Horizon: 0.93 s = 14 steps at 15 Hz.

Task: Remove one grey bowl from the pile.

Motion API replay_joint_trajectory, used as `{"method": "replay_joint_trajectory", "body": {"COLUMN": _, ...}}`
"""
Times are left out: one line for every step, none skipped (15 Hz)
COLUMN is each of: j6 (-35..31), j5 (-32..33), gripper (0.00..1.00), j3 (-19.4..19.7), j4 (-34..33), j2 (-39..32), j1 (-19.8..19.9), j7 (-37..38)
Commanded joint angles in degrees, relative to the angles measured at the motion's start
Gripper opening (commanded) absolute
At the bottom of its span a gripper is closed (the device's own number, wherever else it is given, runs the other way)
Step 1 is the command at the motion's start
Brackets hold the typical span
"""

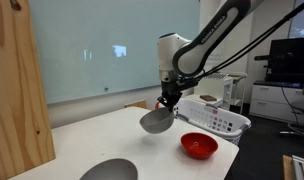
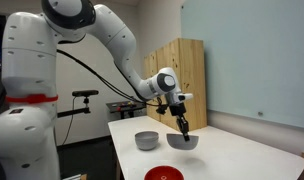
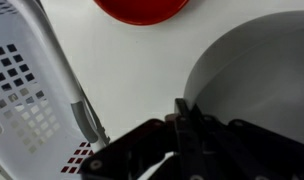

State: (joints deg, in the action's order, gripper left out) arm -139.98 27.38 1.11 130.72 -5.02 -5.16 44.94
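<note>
My gripper lowers the tilted grey bowl onto the bare white table [image 1: 156,136] beside the red bowl next, since that spot lies clear of the pile.
My gripper [image 1: 169,102] is shut on the rim of one grey bowl [image 1: 157,121] and holds it tilted just above the white table. The gripper [image 2: 184,127] and the held bowl [image 2: 182,142] also show in an exterior view from the opposite side. In the wrist view the fingers [image 3: 182,112] pinch the bowl's edge [image 3: 254,70]. The pile [image 1: 109,170] of grey bowls sits apart on the table near its front edge, and it also shows beside the held bowl [image 2: 146,140].
A glossy red bowl [image 1: 199,145] [image 2: 164,173] [image 3: 142,10] sits on the table near the held bowl. A white laundry basket [image 1: 214,115] [image 3: 32,90] stands close by. A wooden panel [image 1: 17,90] stands at the table's side.
</note>
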Motion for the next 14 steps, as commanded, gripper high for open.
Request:
{"method": "replay_joint_trajectory", "body": {"j6": -2.27, "j5": 4.74, "gripper": 0.01, "j3": -0.28, "j4": 2.14, "j2": -0.15, "j1": 0.27, "j7": -1.89}}
{"method": "replay_joint_trajectory", "body": {"j6": -3.74, "j5": 3.62, "gripper": 0.01, "j3": -0.59, "j4": 2.43, "j2": -0.41, "j1": 0.35, "j7": -2.8}}
{"method": "replay_joint_trajectory", "body": {"j6": -5.39, "j5": 2.38, "gripper": 0.01, "j3": -0.81, "j4": 2.65, "j2": -0.61, "j1": 0.42, "j7": -3.45}}
{"method": "replay_joint_trajectory", "body": {"j6": -7.73, "j5": 0.55, "gripper": 0.01, "j3": -1.0, "j4": 2.78, "j2": -1.16, "j1": 0.59, "j7": -4.51}}
{"method": "replay_joint_trajectory", "body": {"j6": -10.08, "j5": -0.55, "gripper": 0.01, "j3": -1.09, "j4": 2.98, "j2": -1.63, "j1": 0.67, "j7": -5.21}}
{"method": "replay_joint_trajectory", "body": {"j6": -13.55, "j5": -1.49, "gripper": 0.01, "j3": -0.99, "j4": 3.23, "j2": -2.49, "j1": 0.88, "j7": -6.02}}
{"method": "replay_joint_trajectory", "body": {"j6": -16.87, "j5": -1.48, "gripper": 0.01, "j3": -0.63, "j4": 3.55, "j2": -3.3, "j1": 1.0, "j7": -6.64}}
{"method": "replay_joint_trajectory", "body": {"j6": -19.78, "j5": -1.27, "gripper": 0.01, "j3": -0.1, "j4": 3.44, "j2": -4.67, "j1": 1.15, "j7": -7.56}}
{"method": "replay_joint_trajectory", "body": {"j6": -22.25, "j5": -1.16, "gripper": 0.01, "j3": 0.47, "j4": 3.45, "j2": -5.78, "j1": 1.24, "j7": -8.55}}
{"method": "replay_joint_trajectory", "body": {"j6": -24.56, "j5": -0.98, "gripper": 0.01, "j3": 1.25, "j4": 3.24, "j2": -7.39, "j1": 1.36, "j7": -9.67}}
{"method": "replay_joint_trajectory", "body": {"j6": -26.43, "j5": -0.66, "gripper": 0.01, "j3": 0.63, "j4": 2.98, "j2": -8.93, "j1": 2.66, "j7": -10.34}}
{"method": "replay_joint_trajectory", "body": {"j6": -28.13, "j5": -0.47, "gripper": 0.01, "j3": 0.85, "j4": 2.47, "j2": -10.89, "j1": 3.28, "j7": -11.33}}
{"method": "replay_joint_trajectory", "body": {"j6": -29.56, "j5": -0.14, "gripper": 0.01, "j3": 0.92, "j4": 2.02, "j2": -12.68, "j1": 3.99, "j7": -12.04}}
{"method": "replay_joint_trajectory", "body": {"j6": -30.61, "j5": -0.42, "gripper": 0.01, "j3": 0.58, "j4": 1.6, "j2": -14.45, "j1": 4.91, "j7": -13.17}}
